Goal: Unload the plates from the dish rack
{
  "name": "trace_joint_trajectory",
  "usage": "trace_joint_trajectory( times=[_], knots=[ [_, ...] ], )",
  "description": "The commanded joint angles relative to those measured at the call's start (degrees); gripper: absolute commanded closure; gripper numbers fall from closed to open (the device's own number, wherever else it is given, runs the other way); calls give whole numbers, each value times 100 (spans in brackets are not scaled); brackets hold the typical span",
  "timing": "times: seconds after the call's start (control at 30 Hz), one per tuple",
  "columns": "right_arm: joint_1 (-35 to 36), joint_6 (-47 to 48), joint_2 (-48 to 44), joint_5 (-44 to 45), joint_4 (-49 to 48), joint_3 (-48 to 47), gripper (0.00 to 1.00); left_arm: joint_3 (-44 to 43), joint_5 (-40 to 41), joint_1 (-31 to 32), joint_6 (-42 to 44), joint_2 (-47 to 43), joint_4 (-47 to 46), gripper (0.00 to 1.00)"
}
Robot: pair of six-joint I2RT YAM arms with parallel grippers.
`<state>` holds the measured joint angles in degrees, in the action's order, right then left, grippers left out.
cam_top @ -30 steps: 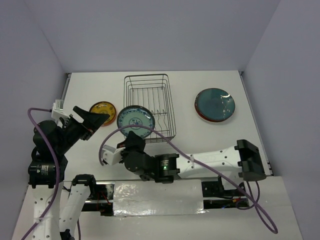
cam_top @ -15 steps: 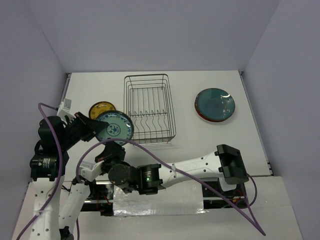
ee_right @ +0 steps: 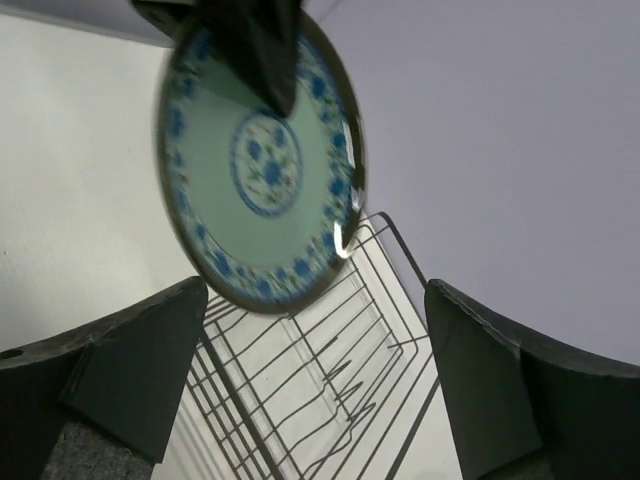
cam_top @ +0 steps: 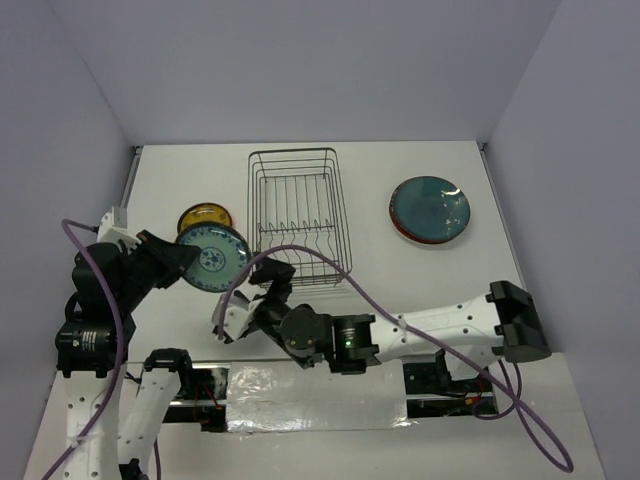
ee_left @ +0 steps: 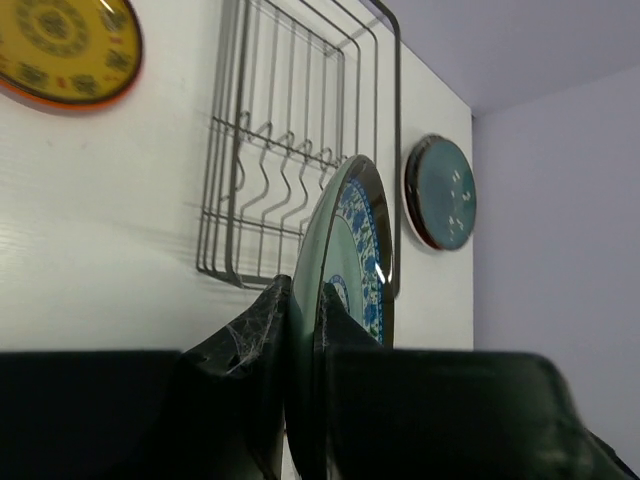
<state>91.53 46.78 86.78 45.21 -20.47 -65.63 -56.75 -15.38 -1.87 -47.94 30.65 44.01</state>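
Note:
Next, my left gripper turns, bringing the green plate outward and down onto the yellow patterned plate (cam_top: pixel 205 215) (ee_left: pixel 55 32), since that one lies unloaded beside the rack.
My left gripper (cam_top: pixel 188 260) is shut on the rim of a pale green plate with blue flower pattern (cam_top: pixel 213 257), holding it up left of the dish rack (cam_top: pixel 297 215). In the left wrist view the plate (ee_left: pixel 352 250) stands edge-on between the shut fingers (ee_left: pixel 262 330). My right gripper (cam_top: pixel 268 290) is open, just right of and below the plate, holding nothing. From the right wrist the plate (ee_right: pixel 255 165) faces me above the rack (ee_right: pixel 330 370), which shows only bare prongs. The right gripper (ee_right: pixel 320 385) stands wide.
A yellow patterned plate with an orange rim (cam_top: pixel 203 216) lies flat on the table left of the rack, partly behind the held plate. A large teal plate (cam_top: pixel 430 209) with a red rim showing under it lies at the right. The table's white walls enclose the back and sides.
The right gripper carried the patterned plate leftward to the left gripper, which shut on its rim. The right gripper then opened, let go and drew back to the right.

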Motion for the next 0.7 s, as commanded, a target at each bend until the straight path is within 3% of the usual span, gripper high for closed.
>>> trace_joint_trajectory(
  times=[0.0, 0.33, 0.63, 0.67],
  knots=[
    [-56, -792, -757, -48, -248, 286, 2, -345, 860, -24, 75, 37, -60, 100],
    [-38, -3155, -3394, -784, 886, 1807, 0, 23, 2503, -59, -435, 1396, -1007, 100],
    [-12, -4027, -4660, -1049, 1756, 2212, 0, 278, 2303, -841, -883, 3295, -2369, 99],
    [-12, -4063, -4723, -1049, 1809, 2282, 0, 296, 2294, -876, -883, 3420, -2475, 92]
  ],
)
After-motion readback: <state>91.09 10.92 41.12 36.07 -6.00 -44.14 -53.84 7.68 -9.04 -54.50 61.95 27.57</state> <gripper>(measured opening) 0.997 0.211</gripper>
